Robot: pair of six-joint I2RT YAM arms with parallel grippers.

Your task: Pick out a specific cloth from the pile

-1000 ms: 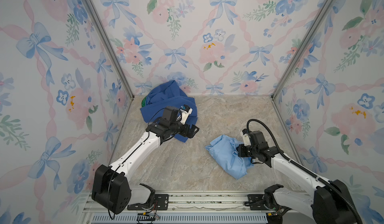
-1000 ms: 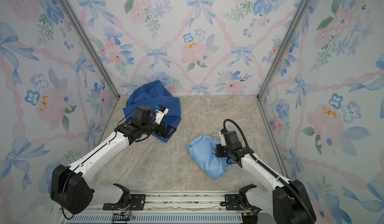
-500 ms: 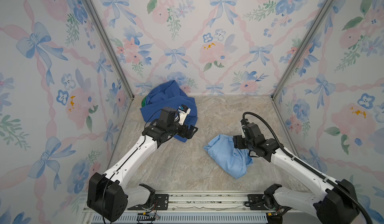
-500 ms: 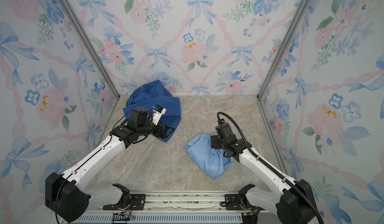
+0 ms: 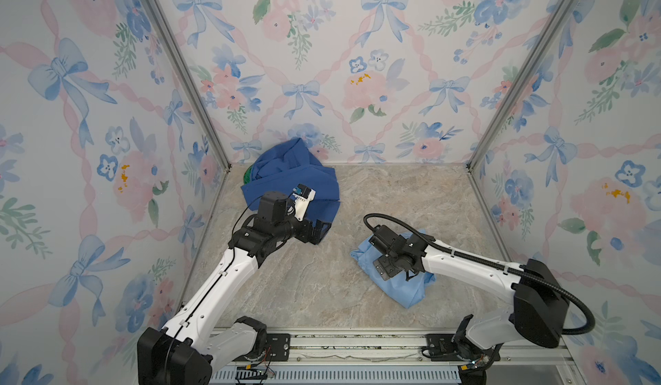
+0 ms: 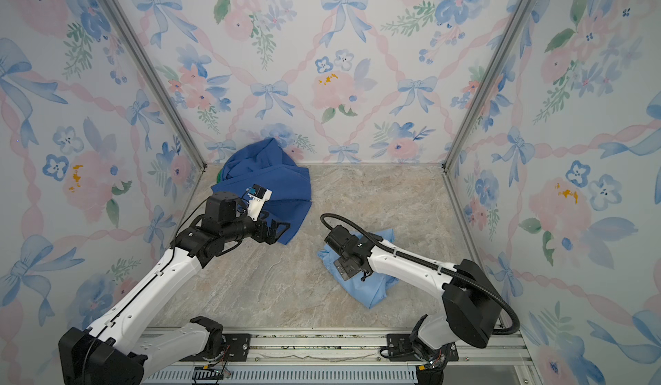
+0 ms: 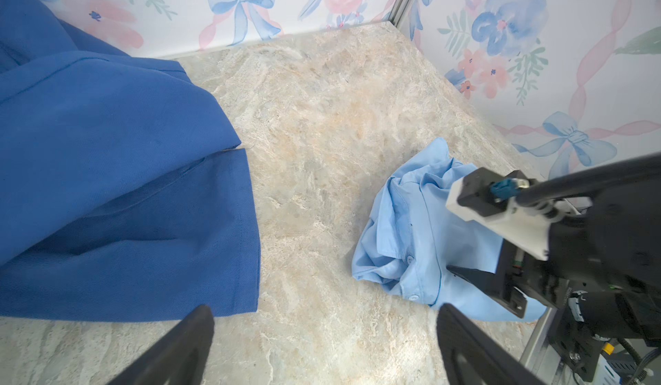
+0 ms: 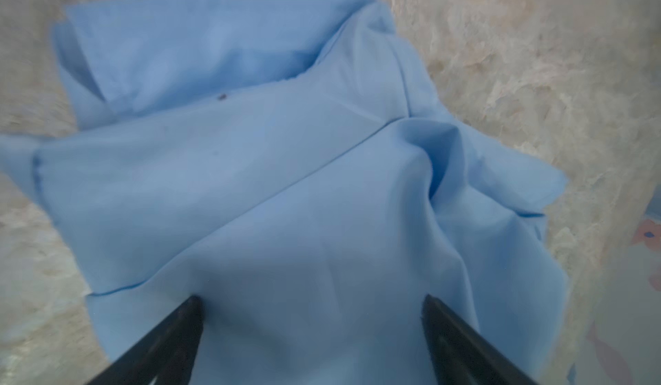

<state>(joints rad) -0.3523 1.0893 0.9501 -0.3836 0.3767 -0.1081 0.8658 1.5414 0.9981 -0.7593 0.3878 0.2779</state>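
Note:
My right gripper is hovering with open fingers directly above the bunched fold of the sky-blue cloth, so next it will lower onto the fold between its fingers and close.
The cloth, a light sky-blue collared garment, lies crumpled on the marble floor at the right, apart from the pile. My right gripper hovers over it, open, with the fabric spread under and between its fingers but not pinched. The pile is a royal-blue heap in the back left corner with a bit of green fabric at its left edge. My left gripper stands open and empty at the pile's near edge; its view also shows the cloth.
Floral walls close in the floor on three sides, with metal corner posts at the back. A metal rail with both arm bases runs along the front. Bare marble floor lies between the pile and the cloth.
My right gripper has opened and let go of the cloth, then moved left to above it. The cloth stays on the floor. The left arm has shifted only slightly.

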